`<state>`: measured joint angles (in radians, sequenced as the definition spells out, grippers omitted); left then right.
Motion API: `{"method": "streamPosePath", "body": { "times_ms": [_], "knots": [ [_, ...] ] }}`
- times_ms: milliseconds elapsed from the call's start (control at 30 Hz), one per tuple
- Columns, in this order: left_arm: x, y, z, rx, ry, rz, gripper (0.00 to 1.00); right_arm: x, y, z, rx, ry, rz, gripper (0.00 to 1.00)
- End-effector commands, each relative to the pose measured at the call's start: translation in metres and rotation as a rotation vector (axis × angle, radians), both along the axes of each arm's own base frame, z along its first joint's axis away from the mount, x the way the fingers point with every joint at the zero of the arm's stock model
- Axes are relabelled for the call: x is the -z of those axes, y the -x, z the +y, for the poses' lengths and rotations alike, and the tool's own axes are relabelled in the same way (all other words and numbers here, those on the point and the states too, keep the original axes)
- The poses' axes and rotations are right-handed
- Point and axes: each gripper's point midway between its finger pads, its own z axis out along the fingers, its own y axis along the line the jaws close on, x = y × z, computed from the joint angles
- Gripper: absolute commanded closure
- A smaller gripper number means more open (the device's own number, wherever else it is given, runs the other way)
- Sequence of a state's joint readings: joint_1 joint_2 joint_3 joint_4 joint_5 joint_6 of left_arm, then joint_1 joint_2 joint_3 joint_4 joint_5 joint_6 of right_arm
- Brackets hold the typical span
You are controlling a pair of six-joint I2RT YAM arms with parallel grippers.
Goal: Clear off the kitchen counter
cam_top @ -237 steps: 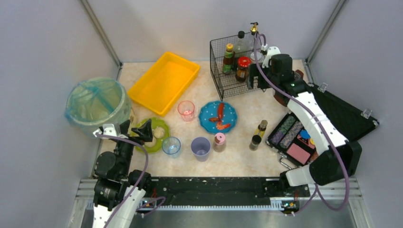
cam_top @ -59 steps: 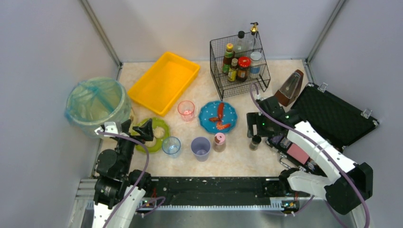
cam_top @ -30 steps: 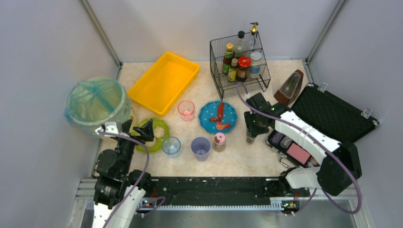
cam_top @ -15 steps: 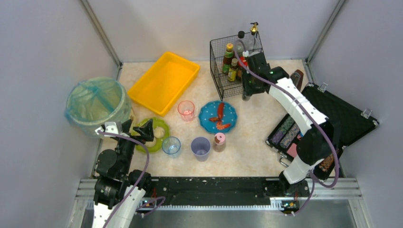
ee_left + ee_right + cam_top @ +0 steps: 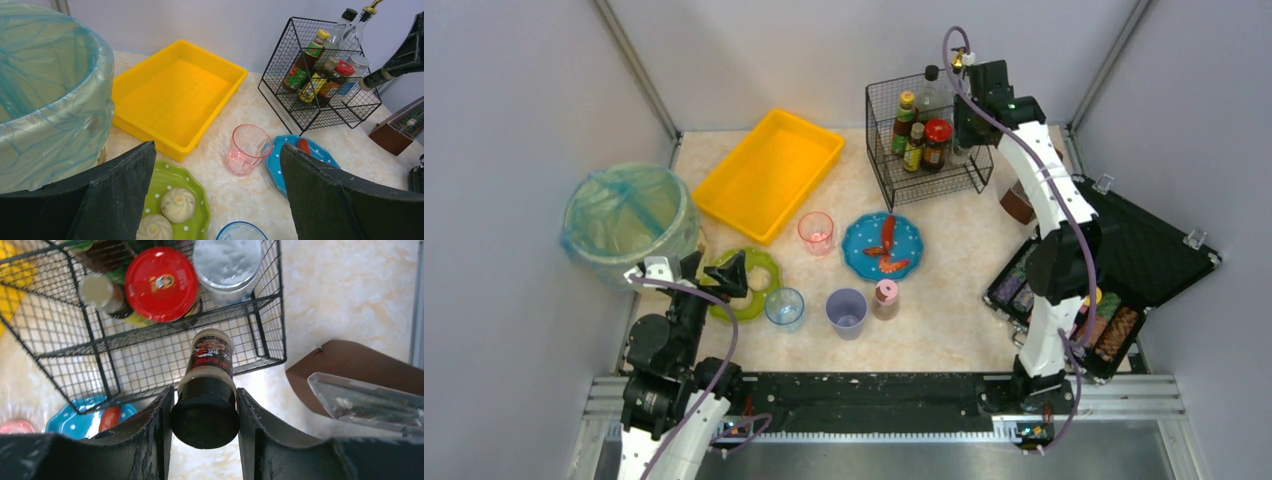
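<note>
My right gripper will go down into the front part of the wire rack next and let go of the black-capped spice bottle [image 5: 210, 365], because the rack's front part is empty beside the silver-lidded jar.
The beige marbled kitchen counter [image 5: 944, 310] holds a green plate with two buns [image 5: 749, 285], a blue cup [image 5: 784, 307], a purple cup [image 5: 847, 310], a pink-capped bottle [image 5: 885, 298], a pink cup [image 5: 816, 232] and a blue plate with sausages [image 5: 882, 245]. My right gripper [image 5: 969, 115] is shut on a black-capped spice bottle [image 5: 210, 365] and holds it over the front right part of the wire rack [image 5: 150, 345]. My left gripper [image 5: 217, 147] is open and empty, high over the green plate [image 5: 195, 200].
The wire rack [image 5: 929, 135] at the back holds several bottles and jars. A yellow tray [image 5: 769, 173] lies back left. A bag-lined bin [image 5: 629, 220] stands at the left wall. An open black case [image 5: 1124, 260] and a brown metronome [image 5: 1019, 205] are at the right.
My right gripper closed on the spice bottle at the counter's front right, lifted it and carried it back to above the wire rack. The left arm has not moved.
</note>
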<state>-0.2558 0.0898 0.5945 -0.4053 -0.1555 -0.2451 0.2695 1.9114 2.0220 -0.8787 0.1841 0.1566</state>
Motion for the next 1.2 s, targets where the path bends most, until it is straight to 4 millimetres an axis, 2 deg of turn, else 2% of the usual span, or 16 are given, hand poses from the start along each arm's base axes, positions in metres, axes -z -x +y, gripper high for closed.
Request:
{"method": "streamPosePath", "body": {
  "times_ms": [0, 400, 633, 767, 933, 1000, 1167],
  "knots": [
    [-0.009, -0.004, 0.001, -0.012, 0.003, -0.022, 0.02, 0.000, -0.028, -0.013, 0.024, -0.005, -0.027, 0.89],
    [-0.005, -0.010, 0.000, -0.013, -0.007, -0.001, 0.02, 0.058, -0.053, -0.028, 0.054, -0.007, 0.070, 0.86],
    [-0.005, -0.010, 0.000, -0.012, -0.008, 0.000, 0.02, 0.086, -0.060, -0.026, 0.035, -0.049, 0.124, 0.81],
    [-0.005, -0.010, 0.000, -0.012, -0.009, 0.000, 0.02, 0.090, -0.062, -0.023, 0.023, -0.057, 0.131, 0.66],
    [-0.005, -0.009, 0.000, -0.014, -0.009, -0.002, 0.02, 0.086, -0.061, -0.022, 0.019, -0.064, 0.126, 0.46],
    [-0.005, -0.009, 0.000, -0.014, -0.008, -0.004, 0.02, 0.083, -0.060, -0.022, 0.019, -0.065, 0.121, 0.41],
    [-0.006, -0.008, 0.001, -0.014, -0.007, -0.006, 0.02, 0.068, -0.056, -0.021, 0.015, -0.078, 0.101, 0.36]
  ]
}}
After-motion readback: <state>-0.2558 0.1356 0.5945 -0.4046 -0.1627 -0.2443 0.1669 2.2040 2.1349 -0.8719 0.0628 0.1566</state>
